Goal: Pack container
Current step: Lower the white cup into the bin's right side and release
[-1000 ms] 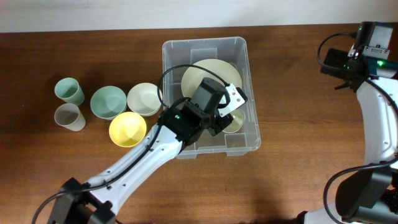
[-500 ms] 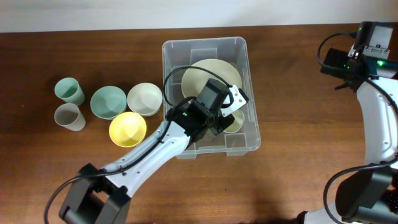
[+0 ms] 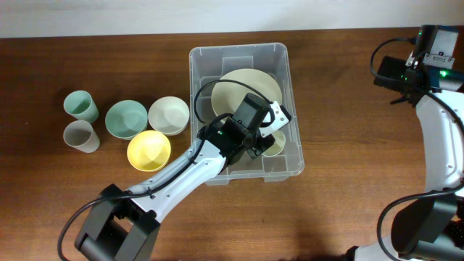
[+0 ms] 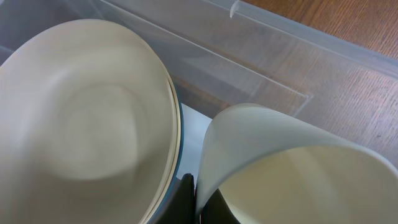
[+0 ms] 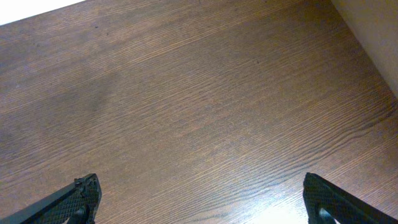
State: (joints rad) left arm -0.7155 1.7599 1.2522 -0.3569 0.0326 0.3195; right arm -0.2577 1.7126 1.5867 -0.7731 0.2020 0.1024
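Observation:
My left gripper lowers slightly beside the plate toward the container's side next, then opens its fingers.
The clear plastic container (image 3: pixel 199 58) stands at the table's middle. A large cream plate or bowl (image 3: pixel 235 87) lies in it and shows in the left wrist view (image 4: pixel 81 124). My left gripper (image 3: pixel 264 138) is inside the container, shut on the rim of a cream cup (image 4: pixel 292 168), one finger inside and one outside (image 4: pixel 200 202). The cup (image 3: pixel 274 143) is at the container's right side next to the plate. My right gripper (image 5: pixel 199 202) is open and empty over bare table at the far right.
Left of the container stand a yellow bowl (image 3: pixel 148 150), a cream bowl (image 3: pixel 168 114), a teal bowl (image 3: pixel 125 119), a green cup (image 3: pixel 80 106) and a beige cup (image 3: pixel 80 135). The container's wall (image 4: pixel 261 56) is close to the right of the cup.
My left gripper with the cup has shifted slightly right and deeper into the container. The right arm has not moved.

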